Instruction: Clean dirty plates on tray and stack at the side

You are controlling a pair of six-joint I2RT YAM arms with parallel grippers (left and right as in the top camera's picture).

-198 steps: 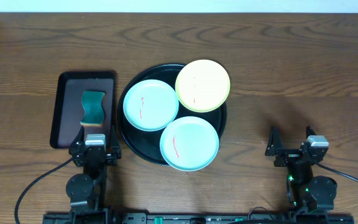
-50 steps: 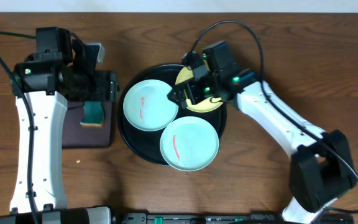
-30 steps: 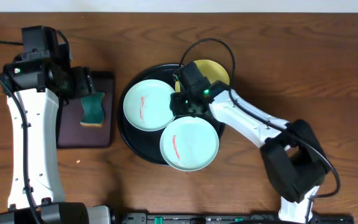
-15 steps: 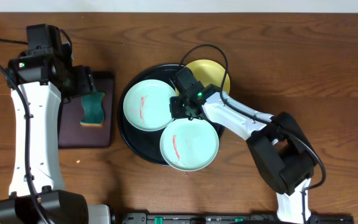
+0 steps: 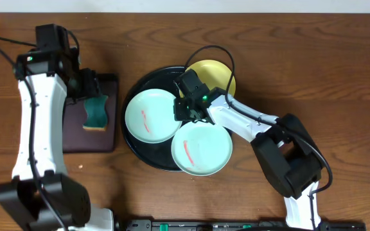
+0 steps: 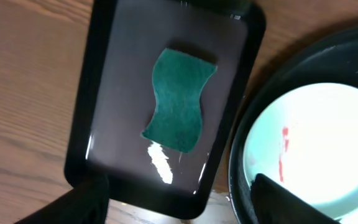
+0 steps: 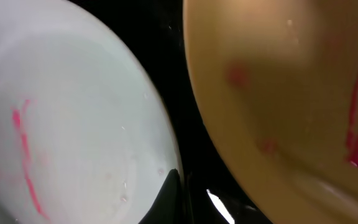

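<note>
The sponge is below my left gripper. Next, the gripper will go down to it, bring its open fingers to either side of the sponge's narrow middle, and close them there.
The round black tray holds three plates with red smears. A pale blue-green plate lies on its left side, a second one at the front, and the yellow plate at the back, partly under my right arm. My right gripper is shut on the right rim of the left pale plate, its dark fingertip lying over that edge, with the yellow plate just beside. My left gripper hangs open above the green sponge, touching nothing.
The sponge lies in a small dark rectangular tray left of the round tray. In the left wrist view the round tray's rim almost touches that small tray. Bare wood table stretches to the right.
My right gripper has closed at the rim of the left pale plate, which slid slightly left. The front plate shifted a little right. My left gripper rose slightly over the sponge.
</note>
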